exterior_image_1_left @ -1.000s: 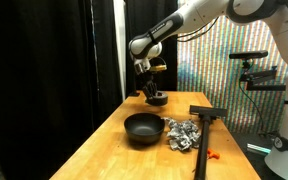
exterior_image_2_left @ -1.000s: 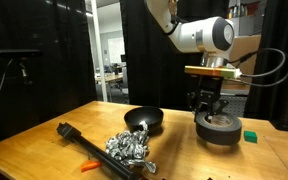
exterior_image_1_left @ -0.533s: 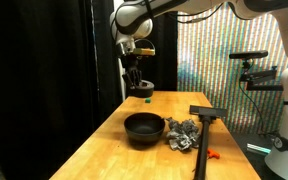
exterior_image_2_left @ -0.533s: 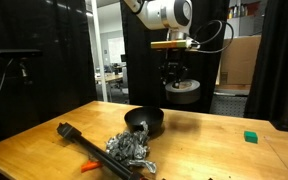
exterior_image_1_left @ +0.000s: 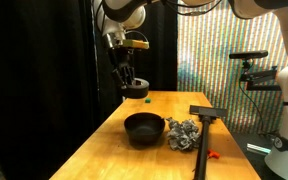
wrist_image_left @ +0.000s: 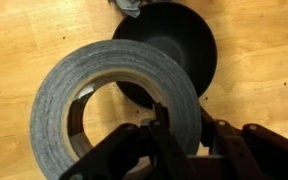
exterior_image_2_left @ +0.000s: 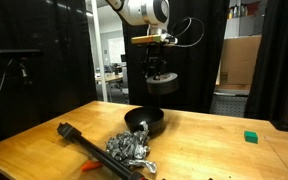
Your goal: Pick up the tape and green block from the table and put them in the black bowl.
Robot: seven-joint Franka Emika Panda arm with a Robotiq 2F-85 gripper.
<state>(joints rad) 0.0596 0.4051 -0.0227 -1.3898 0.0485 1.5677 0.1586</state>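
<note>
My gripper moves across next and brings the tape (exterior_image_1_left: 135,89) down into the black bowl's opening (exterior_image_1_left: 144,123) to release it there. The tape still hangs high above the bowl's rim.
My gripper (exterior_image_1_left: 130,78) is shut on the grey roll of tape (exterior_image_1_left: 135,89) and holds it high in the air, above and behind the black bowl (exterior_image_1_left: 144,127). It also shows in an exterior view (exterior_image_2_left: 160,70), with the tape (exterior_image_2_left: 161,85) hanging over the bowl (exterior_image_2_left: 145,121). In the wrist view one finger is inside the tape (wrist_image_left: 104,95) and one outside; the gripper (wrist_image_left: 181,122) looks down on the bowl (wrist_image_left: 179,45). The green block (exterior_image_2_left: 250,137) lies on the table, far from the bowl; it also shows in an exterior view (exterior_image_1_left: 146,100).
A heap of crumpled foil (exterior_image_1_left: 181,133) lies beside the bowl, also in an exterior view (exterior_image_2_left: 130,148). A long black tool (exterior_image_1_left: 205,122) lies past it, with a small orange piece (exterior_image_1_left: 212,153) near it. Black curtains stand behind the wooden table (exterior_image_1_left: 104,150).
The gripper has lifted the tape it already held higher, from near the green block, and carried it sideways toward the bowl.
</note>
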